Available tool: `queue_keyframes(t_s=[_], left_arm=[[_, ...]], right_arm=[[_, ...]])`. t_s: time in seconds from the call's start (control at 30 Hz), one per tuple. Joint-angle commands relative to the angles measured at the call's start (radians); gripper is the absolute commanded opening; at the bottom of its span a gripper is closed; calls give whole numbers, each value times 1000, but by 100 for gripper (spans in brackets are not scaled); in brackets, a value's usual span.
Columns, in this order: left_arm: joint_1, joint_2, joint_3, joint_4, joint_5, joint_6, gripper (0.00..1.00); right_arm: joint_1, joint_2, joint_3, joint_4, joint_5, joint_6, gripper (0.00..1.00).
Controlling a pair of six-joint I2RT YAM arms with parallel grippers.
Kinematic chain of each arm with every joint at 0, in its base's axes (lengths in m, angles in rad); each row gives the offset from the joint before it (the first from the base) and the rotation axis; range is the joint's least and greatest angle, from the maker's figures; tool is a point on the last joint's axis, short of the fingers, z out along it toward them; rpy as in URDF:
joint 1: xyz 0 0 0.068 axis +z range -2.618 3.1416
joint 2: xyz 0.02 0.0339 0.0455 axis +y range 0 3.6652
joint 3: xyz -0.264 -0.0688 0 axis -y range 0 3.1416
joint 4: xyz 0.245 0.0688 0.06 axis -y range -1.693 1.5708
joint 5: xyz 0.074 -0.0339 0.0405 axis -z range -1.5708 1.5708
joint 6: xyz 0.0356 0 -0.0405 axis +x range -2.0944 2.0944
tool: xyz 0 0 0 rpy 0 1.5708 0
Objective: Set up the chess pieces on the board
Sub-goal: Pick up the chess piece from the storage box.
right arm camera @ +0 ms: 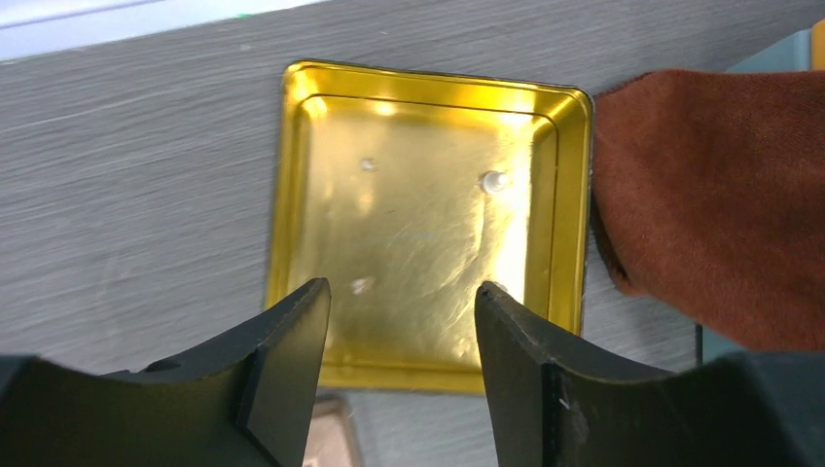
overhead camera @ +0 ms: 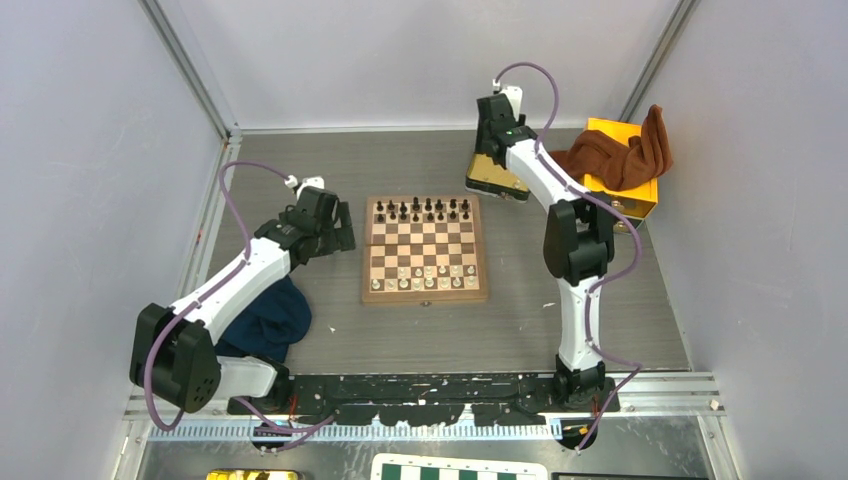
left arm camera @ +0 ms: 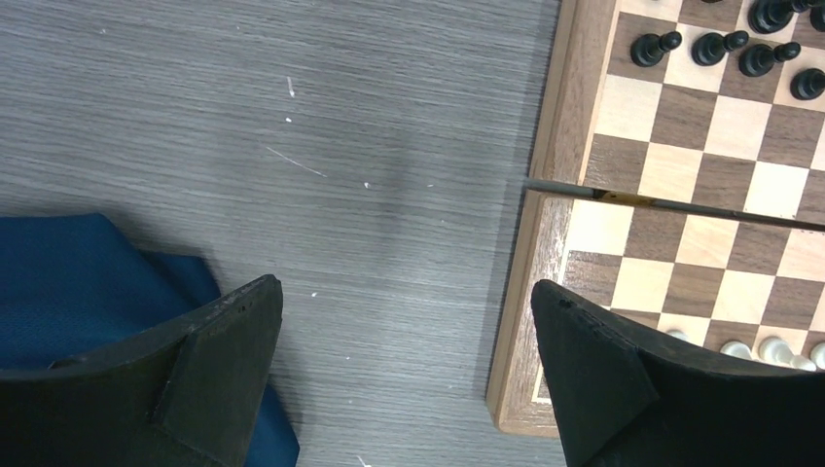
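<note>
My right gripper will next move lower and to the right onto the small white chess piece, because that piece is below it near the tray's far right corner.
The wooden board (overhead camera: 424, 295) lies mid-table. Dark pieces (overhead camera: 420, 210) fill its two far rows and cream pieces (overhead camera: 425, 278) its two near rows, but for a gap at the left end of the second row from the front. My left gripper (overhead camera: 340, 228) is open and empty just left of the board. In the left wrist view the gripper (left arm camera: 404, 287) is over bare table beside the board's border (left arm camera: 555, 146), with dark pieces (left arm camera: 715, 46) and cream pieces (left arm camera: 773, 348) in sight. My right gripper (overhead camera: 492, 150) is open and empty above a yellow tray (right arm camera: 292, 195). In the right wrist view the gripper (right arm camera: 402, 287) frames a small pale spot (right arm camera: 494, 180) in the tray; I cannot tell if it is a piece.
A blue cloth (overhead camera: 268, 318) lies under the left arm. A brown cloth (overhead camera: 625, 150) drapes over a yellow box (overhead camera: 640, 190) at the back right. A green-and-white checkered board (overhead camera: 460, 470) lies behind the arm bases. Walls enclose the table.
</note>
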State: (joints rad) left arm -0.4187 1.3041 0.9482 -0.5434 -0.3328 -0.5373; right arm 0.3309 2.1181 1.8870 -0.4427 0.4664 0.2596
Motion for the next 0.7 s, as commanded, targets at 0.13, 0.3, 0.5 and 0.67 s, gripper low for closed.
queue_keyframes(t_s=[0.13, 0.3, 0.5, 0.67], left_arm=[[27, 31, 56, 15, -26, 9, 100], [36, 47, 63, 10, -34, 6, 100], [41, 82, 84, 4, -37, -2, 100], [43, 115, 105, 1, -41, -6, 100]], right_arm=[[-92, 139, 153, 11, -18, -13, 64], [-140, 205, 216, 7, -42, -4, 64], [-171, 265, 277, -2, -71, 7, 64], [-180, 293, 288, -1, -85, 19, 62]])
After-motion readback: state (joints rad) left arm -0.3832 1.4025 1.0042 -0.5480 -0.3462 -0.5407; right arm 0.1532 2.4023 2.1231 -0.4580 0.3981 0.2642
